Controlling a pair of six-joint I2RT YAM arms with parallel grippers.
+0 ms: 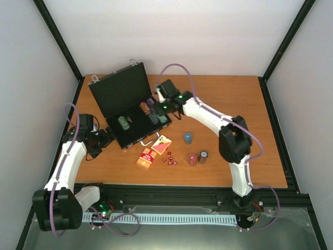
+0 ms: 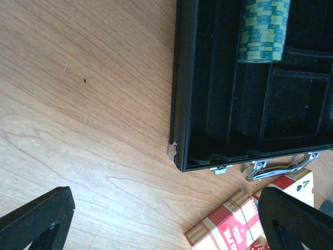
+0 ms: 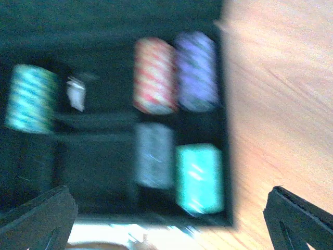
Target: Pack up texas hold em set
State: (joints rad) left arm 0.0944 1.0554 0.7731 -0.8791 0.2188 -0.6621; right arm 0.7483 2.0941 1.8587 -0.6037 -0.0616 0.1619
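Observation:
The robot's right gripper needs to move back from the tray first, so that it can get down around the top of the blue chip stack outside the case.
The black briefcase (image 1: 115, 89) lies open with its lid up. In its tray lie a green chip stack (image 1: 123, 123) (image 2: 263, 31), an orange one (image 3: 154, 75), a purple one (image 3: 196, 70), a grey one (image 3: 154, 153) and a teal one (image 3: 200, 177). My right gripper (image 1: 162, 104) (image 3: 169, 224) hovers open over the tray's right end, holding nothing; its view is blurred. My left gripper (image 1: 104, 139) (image 2: 166, 224) stands open over bare wood beside the case's front left corner (image 2: 179, 151). Two card boxes (image 1: 146, 158) (image 1: 162, 144), dark-red dice (image 1: 169, 160) and three chip stacks (image 1: 188, 138) (image 1: 192, 159) (image 1: 202, 156) sit on the table in front of the case.
The case's silver handle (image 2: 270, 166) points toward the card box (image 2: 229, 229). A small white item (image 3: 76, 94) lies in the tray near the green stack. Black frame posts and white walls ring the wooden table (image 1: 239, 104).

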